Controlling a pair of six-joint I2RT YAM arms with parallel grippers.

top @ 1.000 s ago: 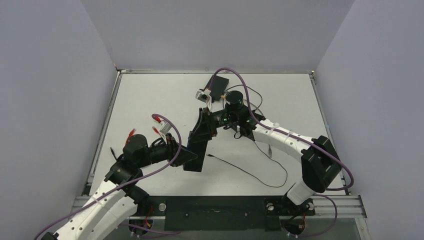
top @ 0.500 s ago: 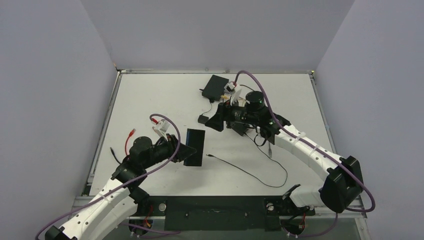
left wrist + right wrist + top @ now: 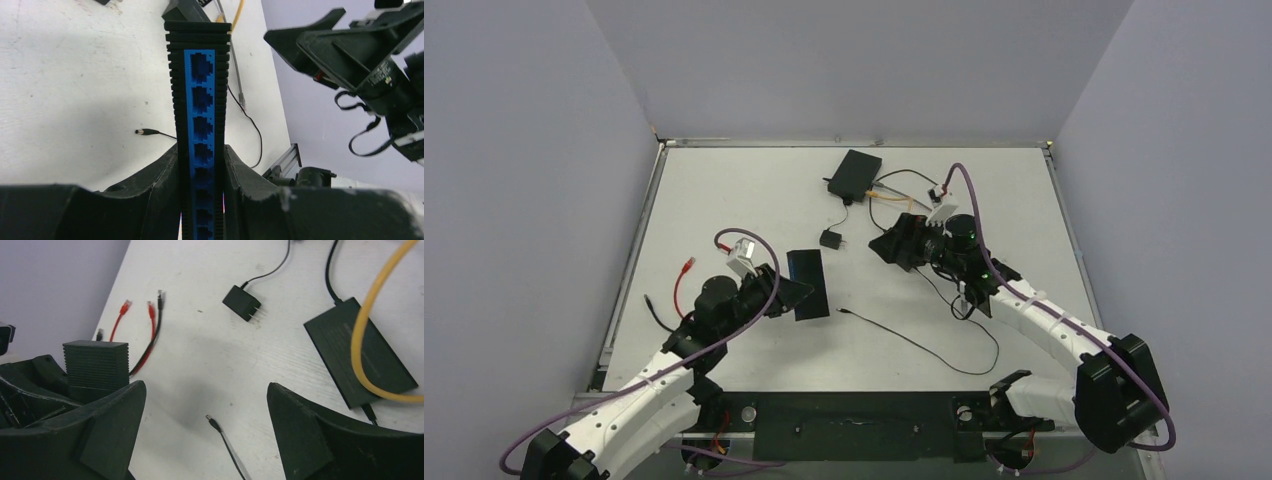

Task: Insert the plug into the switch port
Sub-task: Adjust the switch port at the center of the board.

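Note:
I will lower my left gripper outward to the bare tabletop just short of the wall adapter and let go of the switch (image 3: 809,285) there, since it hangs in mid-air.
The switch (image 3: 809,285) is a ribbed black box with a blue face of ports (image 3: 202,100). My left gripper (image 3: 796,296) is shut on its near end, a finger (image 3: 160,180) pressed to each side. It stands just above the table, left of centre, and shows in the right wrist view as a black block (image 3: 96,365). A small black barrel plug (image 3: 841,312) on a thin black wire lies on the table right of the switch (image 3: 142,131). My right gripper (image 3: 894,243) hangs open and holds nothing. In its own view the plug (image 3: 212,422) lies on the table between and beyond its spread fingers (image 3: 206,385).
A black wall adapter (image 3: 830,239) lies between the two grippers. A flat black box (image 3: 855,173) with a yellow cable (image 3: 361,330) sits at the back. A red cable with red plugs (image 3: 686,268) and a black lead (image 3: 652,310) lie at the left.
My right gripper let go of the switch, opened wide and drew back to the right. My left arm pulled the switch down and left, keeping its hold.

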